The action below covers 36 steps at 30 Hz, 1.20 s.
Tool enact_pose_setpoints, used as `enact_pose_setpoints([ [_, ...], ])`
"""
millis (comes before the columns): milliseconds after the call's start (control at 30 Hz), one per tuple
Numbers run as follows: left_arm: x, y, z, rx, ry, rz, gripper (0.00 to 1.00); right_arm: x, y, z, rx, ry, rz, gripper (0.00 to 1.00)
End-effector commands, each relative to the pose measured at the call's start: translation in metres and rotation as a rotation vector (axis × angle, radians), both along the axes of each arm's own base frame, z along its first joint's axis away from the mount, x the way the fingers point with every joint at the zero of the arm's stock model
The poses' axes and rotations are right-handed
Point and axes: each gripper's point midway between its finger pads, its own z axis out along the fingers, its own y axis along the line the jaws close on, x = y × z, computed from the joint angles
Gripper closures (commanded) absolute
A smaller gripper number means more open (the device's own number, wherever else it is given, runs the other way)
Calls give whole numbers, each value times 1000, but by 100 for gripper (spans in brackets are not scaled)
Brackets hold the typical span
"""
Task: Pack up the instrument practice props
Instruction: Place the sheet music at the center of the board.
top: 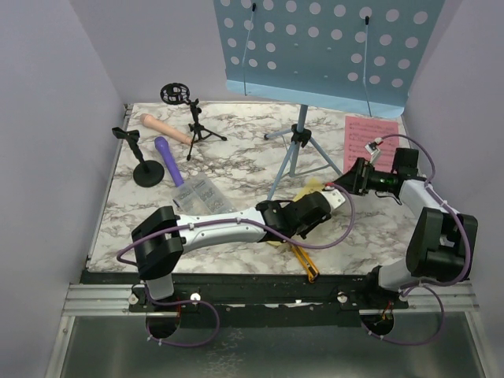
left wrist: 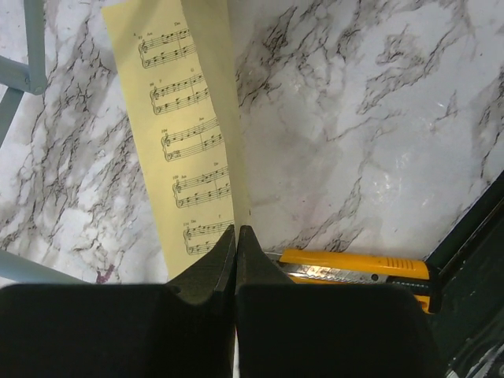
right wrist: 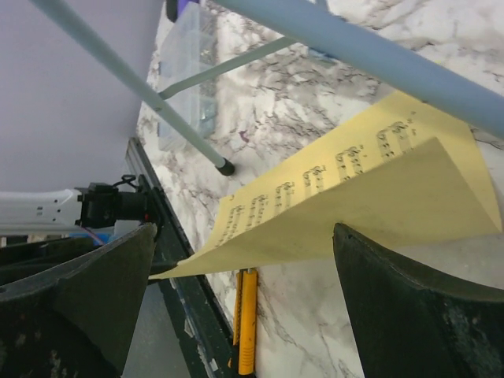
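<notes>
My right gripper turns next and brings its open fingers around the lifted edge of the yellow sheet-music (right wrist: 293, 213) page.
My left gripper (left wrist: 236, 233) is shut on the edge of the yellow sheet-music page (left wrist: 185, 134), which it holds lifted and folded; in the top view the gripper (top: 339, 194) is at centre right. My right gripper (right wrist: 244, 230) is open, and the yellow page (right wrist: 370, 197) hangs just beyond its wide-apart jaws; it faces the left gripper in the top view (top: 352, 179). The pink page (top: 370, 135) lies flat at the back right. The light-blue music rack (top: 315, 47) stands on tripod legs (top: 298, 161). The beige microphone (top: 165, 127), the purple microphone (top: 169, 160) and two black mic mounts (top: 146, 161) (top: 190, 118) are at the back left.
A yellow-and-black utility knife (top: 304, 261) lies by the table's front edge, under the left arm; it also shows in the left wrist view (left wrist: 354, 268) and the right wrist view (right wrist: 248, 315). A clear plastic box (top: 201, 195) sits left of centre. Purple walls close in both sides.
</notes>
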Motion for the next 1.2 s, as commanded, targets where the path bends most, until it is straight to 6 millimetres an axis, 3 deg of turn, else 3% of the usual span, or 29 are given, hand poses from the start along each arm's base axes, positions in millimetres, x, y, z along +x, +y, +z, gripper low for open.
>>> enact_pose_setpoints([
  [0,2,-17,11,-60,3,40,100,8,-10,-21,-110,77,-45,3],
  [300,13,-21,13,-115,8,201,100,-1,-7,0,-101,-9,-101,2],
  [500,13,-37,15,-118,-23,215,100,-3,-2,-8,-12,122,-137,3],
  [667,9,-48,12,-124,-32,235,100,-13,0,-31,2,294,-114,4],
  [833,2,-59,4,-119,-14,219,100,-10,-5,-35,-29,300,-171,4],
  [900,-1,-62,2,-117,-6,208,100,-7,-9,-37,-59,308,-214,6],
  [1067,-3,-68,2,-127,11,197,100,-9,-14,-38,-109,375,-226,23],
  [1167,-7,-72,0,-133,27,187,100,-11,-16,-35,-121,414,-233,27],
])
